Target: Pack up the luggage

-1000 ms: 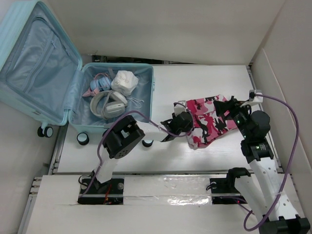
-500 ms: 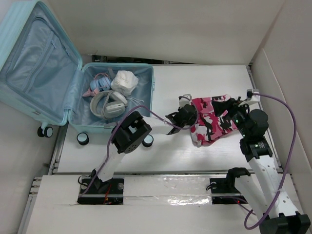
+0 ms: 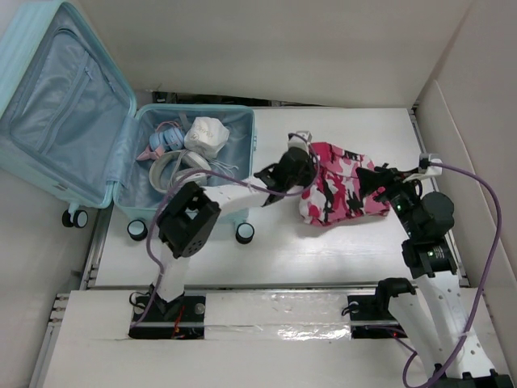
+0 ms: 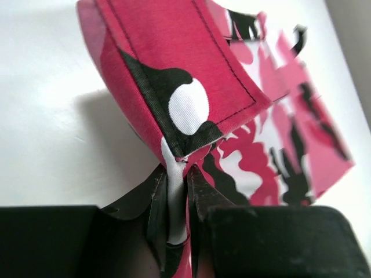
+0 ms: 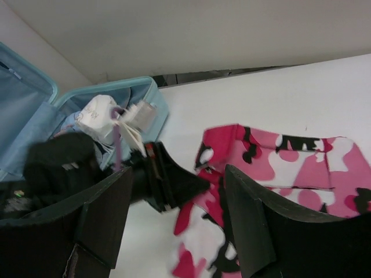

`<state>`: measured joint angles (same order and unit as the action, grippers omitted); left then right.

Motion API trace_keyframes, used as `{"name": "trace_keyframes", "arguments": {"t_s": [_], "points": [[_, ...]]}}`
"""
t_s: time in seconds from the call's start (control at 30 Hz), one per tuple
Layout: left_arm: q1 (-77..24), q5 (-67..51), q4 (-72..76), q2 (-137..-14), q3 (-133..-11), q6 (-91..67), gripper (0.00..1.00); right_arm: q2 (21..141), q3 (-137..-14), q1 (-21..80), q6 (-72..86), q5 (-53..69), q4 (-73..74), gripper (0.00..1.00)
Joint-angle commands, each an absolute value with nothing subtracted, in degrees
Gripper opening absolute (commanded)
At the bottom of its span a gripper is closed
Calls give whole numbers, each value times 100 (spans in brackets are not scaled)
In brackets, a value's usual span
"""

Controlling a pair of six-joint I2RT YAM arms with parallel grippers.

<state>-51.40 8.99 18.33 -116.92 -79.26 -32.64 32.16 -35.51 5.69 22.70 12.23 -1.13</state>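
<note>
My left gripper carries the lifted garment to the left in the top view next, over the suitcase's open lower shell, and releases it there so it packs inside.
The luggage, a pale aqua hard-shell suitcase, lies open at the left with its lid leaning back. A pink, white and black camouflage garment lies on the white table to its right. My left gripper is shut on the garment's left edge and lifts it; in the left wrist view the jaws pinch a fold of the fabric. My right gripper is open and empty over the garment's right part. In the right wrist view its fingers stand wide apart above the garment.
White headphones, a white bundle and small blue items lie in the suitcase's lower shell. Spinner wheels stick out at its near edge. A raised wall borders the table on the right.
My left gripper has moved up and left toward the suitcase, dragging the garment's edge with it. The garment has shifted toward the far side of the table. My right arm has drawn back slightly to the right.
</note>
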Motion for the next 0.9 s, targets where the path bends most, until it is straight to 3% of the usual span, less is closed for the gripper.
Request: {"name": "trace_keyframes", "arguments": {"t_s": [0.0,0.2,0.33,0.6,0.73,0.87], "points": [[-4536,556,1603,-10609,-8680,-2383,0,3076,-3586,667,2241,1029,-290,70],[-3464,211,101,-10319,-9981,-1356,0,2988,-3656,861,2092,572,-97,70],[-2524,36,-702,-10003,-10231,-1213,0,2927,-3683,967,2065,457,-27,70],[215,-676,-581,-9107,-8740,-1345,0,2935,-3683,1090,2039,378,-26,70],[921,-739,-212,-8860,-7815,-1441,0,2936,-3656,1143,2048,369,-61,71],[984,-352,-184,-8903,-7278,-1433,0,2971,-3656,1195,2048,369,-88,71]]}}
